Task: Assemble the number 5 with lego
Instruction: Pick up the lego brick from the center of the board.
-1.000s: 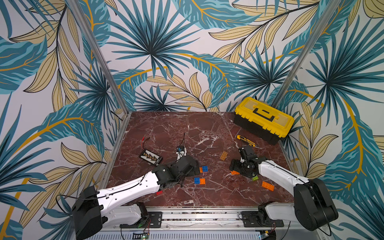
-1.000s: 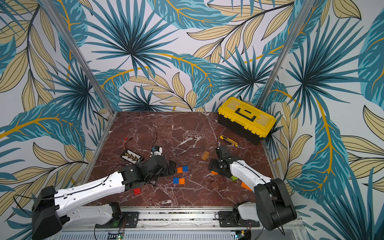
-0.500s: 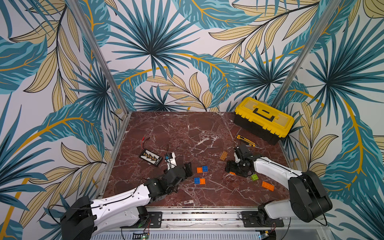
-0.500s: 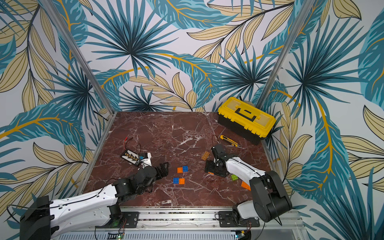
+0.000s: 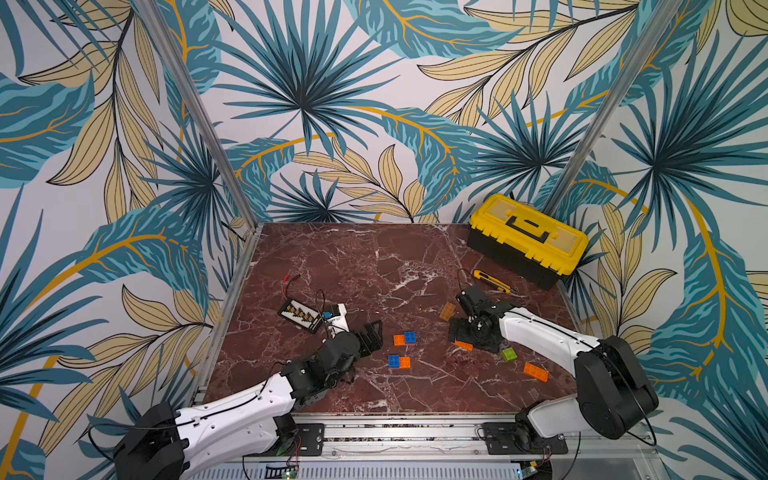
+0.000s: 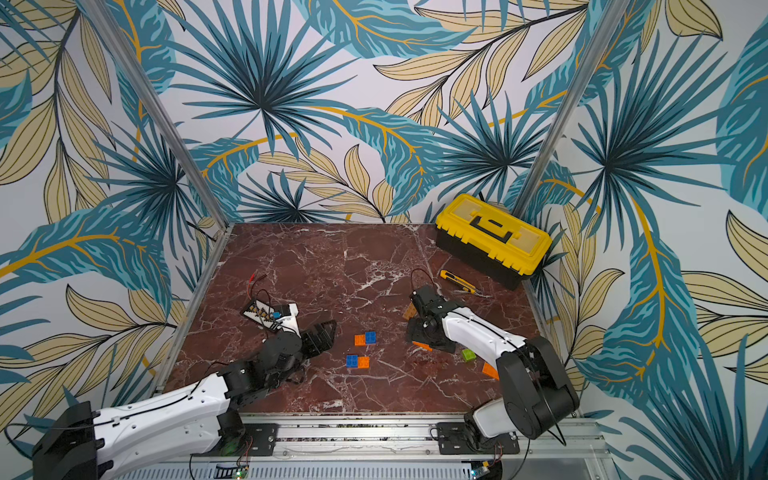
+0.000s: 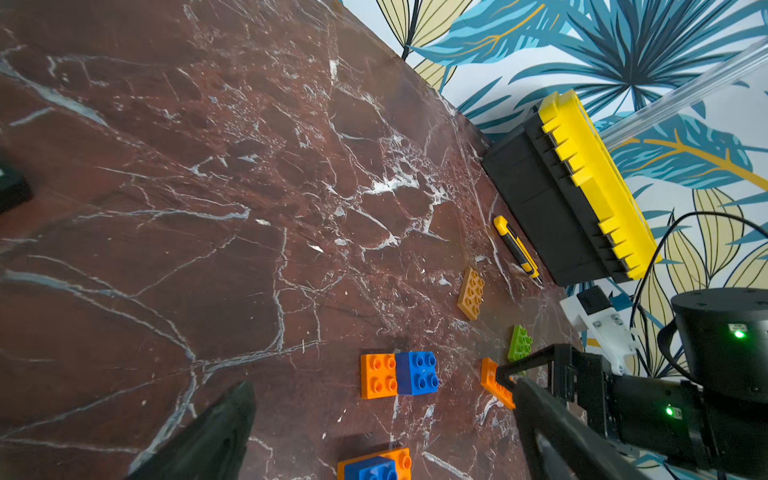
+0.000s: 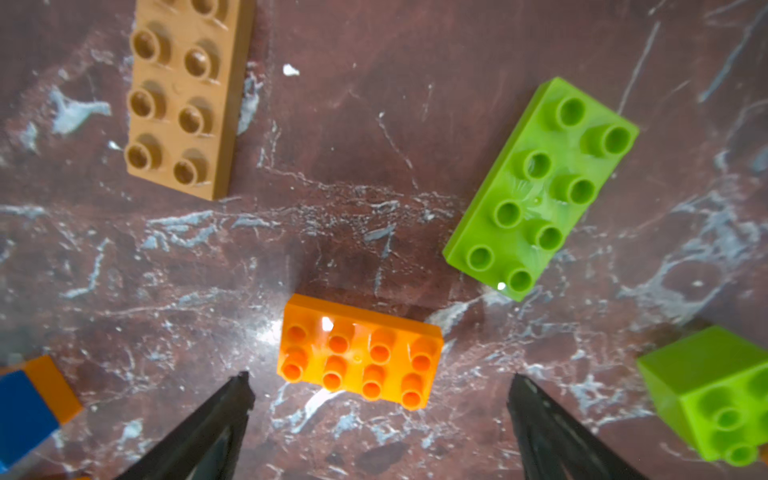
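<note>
Next, my right gripper moves down onto the orange oblong brick (image 5: 463, 345) (image 8: 359, 353) below it and closes on the brick's short ends, because its length fits between the open fingers.
The lego lies scattered on the marble table (image 5: 374, 270). An orange oblong brick (image 8: 359, 353) lies flat just ahead of my right gripper (image 8: 380, 384), which is open, its fingertips apart from the brick on either side. A lime-green oblong (image 8: 540, 187), a tan oblong (image 8: 183, 95) and a lime-green square (image 8: 715, 390) lie around it. My left gripper (image 7: 384, 384) is open and holds nothing. It faces an orange-and-blue pair (image 7: 399, 374), with a blue brick on an orange one (image 7: 374, 465) nearer to it. In both top views another orange oblong (image 5: 535, 371) lies at the front right.
A yellow-and-black toolbox (image 5: 528, 239) stands at the back right, with a utility knife (image 5: 490, 278) in front of it. A black board with yellow parts (image 5: 300, 314) lies at the left, beside my left arm.
My left arm has drawn back toward the front left, away from the paired bricks. My right gripper has shifted slightly left over the orange oblong and its jaws have spread wider.
</note>
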